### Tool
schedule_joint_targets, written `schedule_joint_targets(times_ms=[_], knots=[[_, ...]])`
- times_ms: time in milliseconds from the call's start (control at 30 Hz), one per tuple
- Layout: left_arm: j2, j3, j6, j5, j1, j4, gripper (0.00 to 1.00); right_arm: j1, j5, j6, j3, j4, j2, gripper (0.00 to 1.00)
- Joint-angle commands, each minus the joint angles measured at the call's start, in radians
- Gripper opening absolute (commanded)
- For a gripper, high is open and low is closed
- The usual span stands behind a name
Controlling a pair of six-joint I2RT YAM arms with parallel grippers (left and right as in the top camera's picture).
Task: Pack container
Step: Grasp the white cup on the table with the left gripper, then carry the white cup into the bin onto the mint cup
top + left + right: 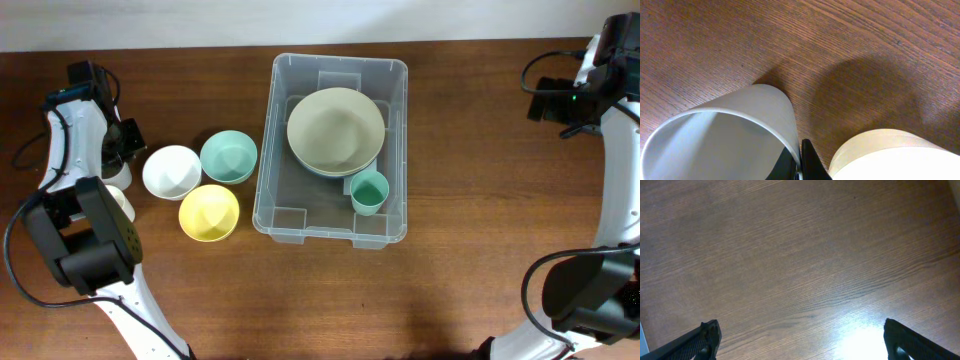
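The teal cup is empty, so the robot's left gripper will lift the pale grey cup past the bowls and then lower it into the teal cup.
The clear plastic container stands in the middle of the table. It holds a large pale green bowl stacked on another dish, and a small teal cup. My left gripper is at the far left of the table, shut on the wall of a pale grey cup, one finger inside and one outside. A cream cup stands right beside it. My right gripper is open and empty over bare wood at the far right.
A white bowl, a teal bowl and a yellow bowl stand close together between my left arm and the container. The cream cup sits by the left arm's gripper.
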Motion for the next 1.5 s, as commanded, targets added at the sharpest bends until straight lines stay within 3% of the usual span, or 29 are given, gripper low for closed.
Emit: schedule_joint_targets(times_ms=[0, 333, 467, 567, 733, 933, 1133, 1467], knots=[[0.010, 0.000, -0.001, 0.003, 0.003, 0.009, 0.01, -0.005, -0.006, 0.011, 0.014, 0.000, -0.013, 0.99], [-0.057, 0.238, -0.001, 0.004, -0.047, -0.081, 0.00, -0.005, -0.006, 0.011, 0.014, 0.000, -0.013, 0.99], [-0.117, 0.378, 0.000, 0.012, -0.134, -0.180, 0.00, -0.005, -0.006, 0.011, 0.014, 0.000, -0.013, 0.99], [-0.179, 0.484, 0.030, 0.142, -0.276, -0.302, 0.01, -0.005, -0.006, 0.011, 0.014, 0.000, -0.013, 0.99], [-0.241, 0.492, 0.044, 0.269, -0.447, -0.384, 0.01, -0.005, -0.006, 0.011, 0.014, 0.000, -0.013, 0.99], [-0.248, 0.480, 0.053, 0.273, -0.695, -0.457, 0.01, -0.005, -0.006, 0.011, 0.014, 0.000, -0.013, 0.99], [-0.245, 0.476, 0.063, 0.273, -0.889, -0.437, 0.01, -0.005, -0.006, 0.011, 0.014, 0.000, -0.013, 0.99], [-0.228, 0.471, 0.062, 0.257, -1.026, -0.405, 0.01, -0.005, -0.006, 0.011, 0.014, 0.000, -0.013, 0.99]])
